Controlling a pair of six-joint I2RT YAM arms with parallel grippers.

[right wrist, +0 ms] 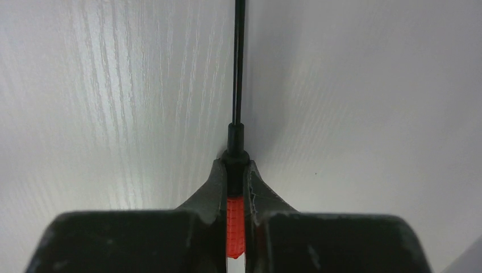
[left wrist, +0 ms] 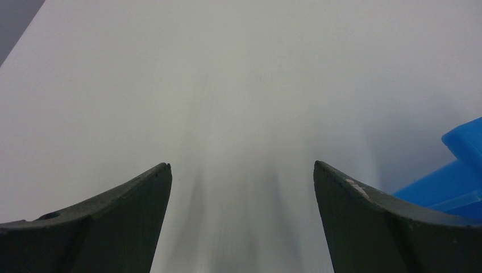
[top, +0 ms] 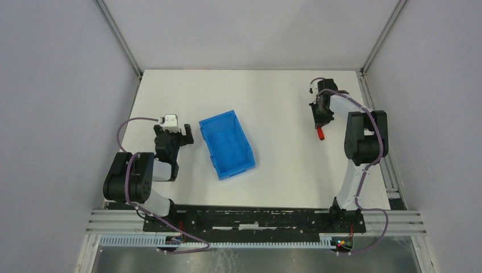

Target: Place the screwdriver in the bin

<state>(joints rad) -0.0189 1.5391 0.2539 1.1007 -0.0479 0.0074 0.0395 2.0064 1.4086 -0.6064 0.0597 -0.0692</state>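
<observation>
The blue bin (top: 227,144) opens upward, so my right gripper next lifts, crosses the table and lowers inside to release.
The blue bin (top: 227,144) stands on the white table left of centre, open side up. My right gripper (top: 319,122) is at the table's right side, shut on the screwdriver (top: 321,134), whose red handle sticks out below the fingers. In the right wrist view the right gripper (right wrist: 235,165) clamps the red handle (right wrist: 235,227), and the thin black shaft (right wrist: 239,62) points straight ahead over the table. My left gripper (top: 183,132) is open and empty just left of the bin. In the left wrist view the left gripper (left wrist: 241,166) frames bare table, with a bin corner (left wrist: 463,165) at the right.
The white table (top: 273,102) sits between grey walls and metal frame rails (top: 119,40). Both arm bases stand on the black rail (top: 250,219) at the near edge.
</observation>
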